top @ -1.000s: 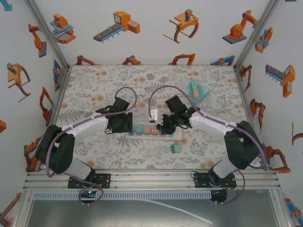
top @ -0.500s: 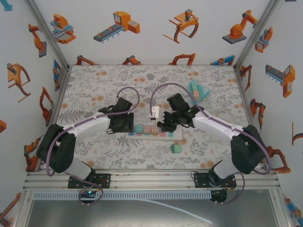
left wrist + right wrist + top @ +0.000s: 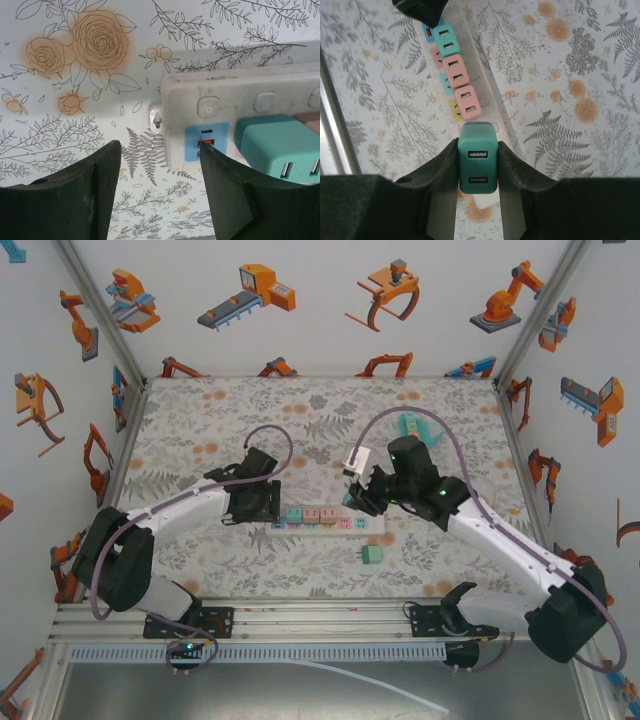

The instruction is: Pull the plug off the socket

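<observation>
My right gripper brings the darker teal plug back and down next to release it, since bare tabletop beside the green plug lies below and back from that gripper.
The white power strip lies mid-table with one teal plug and two pink plugs standing in it. My right gripper is shut on a darker teal plug, held above the strip's right part and apart from it. In the top view this gripper hangs well above the strip. My left gripper is open at the strip's left end. Its right finger lies against the blue USB panel, and its left finger hovers above the table.
A loose green plug lies on the table in front of the strip's right end. A teal object sits at the back right. Walls and metal posts close in the floral table on three sides.
My right arm has risen and swung right, lifting the dark teal plug off the strip. The left gripper has stayed at the strip's left end.
</observation>
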You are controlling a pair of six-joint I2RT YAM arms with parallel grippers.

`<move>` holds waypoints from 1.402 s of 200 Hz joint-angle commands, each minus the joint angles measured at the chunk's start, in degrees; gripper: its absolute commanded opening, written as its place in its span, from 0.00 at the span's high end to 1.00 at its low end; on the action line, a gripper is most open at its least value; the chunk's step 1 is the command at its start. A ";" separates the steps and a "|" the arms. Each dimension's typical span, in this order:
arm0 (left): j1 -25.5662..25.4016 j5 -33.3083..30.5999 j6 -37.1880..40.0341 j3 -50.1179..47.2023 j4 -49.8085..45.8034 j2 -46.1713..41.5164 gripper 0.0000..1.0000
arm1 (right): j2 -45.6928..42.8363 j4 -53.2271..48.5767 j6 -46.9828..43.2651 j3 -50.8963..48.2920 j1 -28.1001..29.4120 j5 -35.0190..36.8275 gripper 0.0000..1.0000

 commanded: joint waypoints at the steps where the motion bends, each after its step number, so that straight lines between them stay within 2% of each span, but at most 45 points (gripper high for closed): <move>1: -0.13 0.04 -0.08 0.89 -1.97 -2.90 0.36 | -4.41 6.17 18.71 -3.23 -2.82 -2.26 0.84; 17: -0.26 0.03 -0.06 1.42 -1.82 -4.25 0.34 | -7.04 7.34 28.68 -4.74 -5.75 -2.88 0.84; 38: -0.44 0.28 0.16 2.04 -1.83 -7.29 0.32 | -9.11 3.99 40.74 -5.47 -10.66 -3.30 0.85; 62: -0.71 2.75 1.92 1.82 -1.34 -13.05 0.31 | -11.38 1.86 49.91 -8.74 -16.82 -7.95 0.86; 75: -0.80 6.61 3.47 0.87 0.49 -16.69 0.30 | -13.43 1.15 52.96 -11.44 -19.74 -9.11 0.86; 112: -2.46 22.23 6.86 -4.12 11.40 -26.53 0.24 | -18.13 -4.28 54.50 -18.00 -27.24 -8.14 0.86; 139: -7.14 25.91 9.98 -4.45 12.20 -28.82 0.15 | -19.20 -4.74 55.01 -22.87 -29.57 -8.33 0.86; 176: -16.57 27.19 16.45 -5.64 12.02 -30.45 0.05 | -18.23 -3.56 54.94 -27.82 -30.21 -7.45 0.84; 200: -20.46 26.38 18.98 -6.32 12.54 -30.94 0.00 | -17.77 -4.22 53.96 -29.51 -30.22 -4.71 0.84; 228: -21.87 25.32 20.06 -6.28 13.49 -30.14 0.03 | -17.53 -3.80 53.45 -31.60 -30.24 -2.60 0.83; 257: -21.96 23.11 20.59 -4.86 12.49 -28.13 0.03 | -15.77 0.35 54.27 -33.60 -30.22 -6.79 0.78; 280: -22.09 23.83 21.23 -4.09 11.96 -27.08 0.03 | -14.15 0.90 54.31 -33.93 -30.23 -6.77 0.73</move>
